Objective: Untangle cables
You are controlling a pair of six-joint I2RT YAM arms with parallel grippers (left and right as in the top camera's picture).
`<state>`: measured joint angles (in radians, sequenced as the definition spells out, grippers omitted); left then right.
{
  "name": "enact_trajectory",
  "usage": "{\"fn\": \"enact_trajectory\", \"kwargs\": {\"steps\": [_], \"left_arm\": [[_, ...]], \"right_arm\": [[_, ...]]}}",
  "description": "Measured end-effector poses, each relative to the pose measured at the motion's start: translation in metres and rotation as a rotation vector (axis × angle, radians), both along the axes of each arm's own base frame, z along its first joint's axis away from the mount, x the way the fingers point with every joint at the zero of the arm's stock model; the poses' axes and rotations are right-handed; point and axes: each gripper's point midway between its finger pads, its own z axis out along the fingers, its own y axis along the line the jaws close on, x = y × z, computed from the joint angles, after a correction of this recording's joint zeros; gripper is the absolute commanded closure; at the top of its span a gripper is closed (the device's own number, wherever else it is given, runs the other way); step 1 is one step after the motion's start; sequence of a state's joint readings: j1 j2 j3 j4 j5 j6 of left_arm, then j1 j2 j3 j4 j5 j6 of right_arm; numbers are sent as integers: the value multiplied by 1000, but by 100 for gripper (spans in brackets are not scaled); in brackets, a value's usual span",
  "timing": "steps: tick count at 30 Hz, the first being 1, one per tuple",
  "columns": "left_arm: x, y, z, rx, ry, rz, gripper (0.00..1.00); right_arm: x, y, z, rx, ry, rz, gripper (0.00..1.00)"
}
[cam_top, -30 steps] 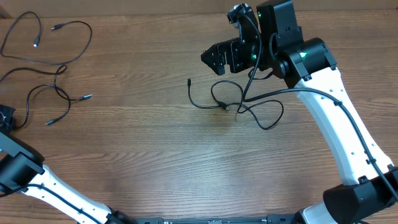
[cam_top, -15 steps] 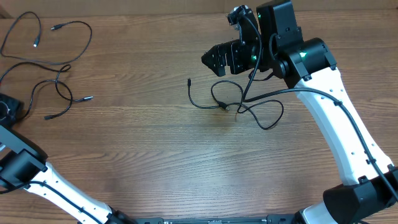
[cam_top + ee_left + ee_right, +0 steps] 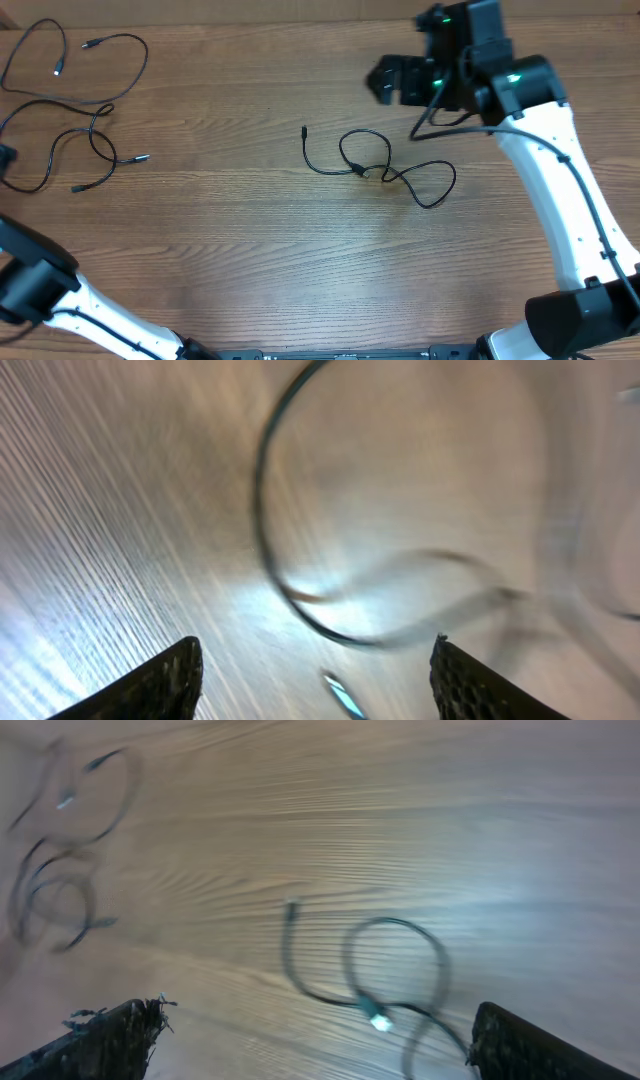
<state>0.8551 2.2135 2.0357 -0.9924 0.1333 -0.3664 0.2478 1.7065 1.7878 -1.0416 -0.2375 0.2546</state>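
To get the middle cable's looped end (image 3: 449,188) nearest the white arm, my right gripper should lower and move back to it first.
Three thin black cables lie loose on the wooden table. One cable (image 3: 70,60) loops at the far left, with a second cable (image 3: 75,160) just below it. The third cable (image 3: 385,172) curls in the middle, with small plug tips. My left gripper (image 3: 5,157) shows only at the left edge. In the left wrist view this gripper (image 3: 315,680) is open above a blurred cable loop (image 3: 275,570) and a plug tip (image 3: 340,695), holding nothing. My right gripper (image 3: 385,80) hangs open behind and right of the middle cable. The right wrist view shows that gripper (image 3: 320,1040) empty, with the cable (image 3: 400,970) ahead.
The left arm (image 3: 60,290) crosses the near left corner. The white right arm (image 3: 560,190) runs along the right side, with its own thick black wiring. Bare wood (image 3: 250,250) spans the front and centre. The table's far edge (image 3: 250,22) lies behind the cables.
The left gripper has opened, let go of the lower left cable and drawn back toward the left edge. The right gripper has shifted right and back, away from the middle cable.
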Motion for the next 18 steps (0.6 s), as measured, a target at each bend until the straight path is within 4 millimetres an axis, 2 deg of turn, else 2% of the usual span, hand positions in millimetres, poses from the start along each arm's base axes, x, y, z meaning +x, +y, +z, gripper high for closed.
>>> {"fn": "enact_trajectory", "kwargs": {"steps": [3,4,5,6,7,9,11,13,18], "left_arm": [[11,-9,69,74,-148,-37,17],[15,-16,93,92,-203,-61,7],[17,-21,106,100,-234,-72,0],[23,-36,135,108,-308,-119,0],[27,-48,151,104,-351,-147,0],[36,-83,176,52,-433,-235,0],[47,-130,188,-50,-486,-346,0],[55,-169,187,-142,-493,-433,0],[76,-286,167,-306,-420,-731,1]], "right_arm": [[2,-39,-8,-15,57,-115,0],[1,-54,-12,-21,81,-155,0],[-2,-67,-15,-28,107,-187,0],[-5,-77,-19,-33,133,-214,0],[-9,-86,-22,-39,157,-233,0],[-20,-101,-29,-51,221,-269,0],[-30,-109,-35,-65,268,-284,0],[-35,-109,-40,-73,293,-278,0],[-52,-108,-66,-97,379,-257,0]]}}
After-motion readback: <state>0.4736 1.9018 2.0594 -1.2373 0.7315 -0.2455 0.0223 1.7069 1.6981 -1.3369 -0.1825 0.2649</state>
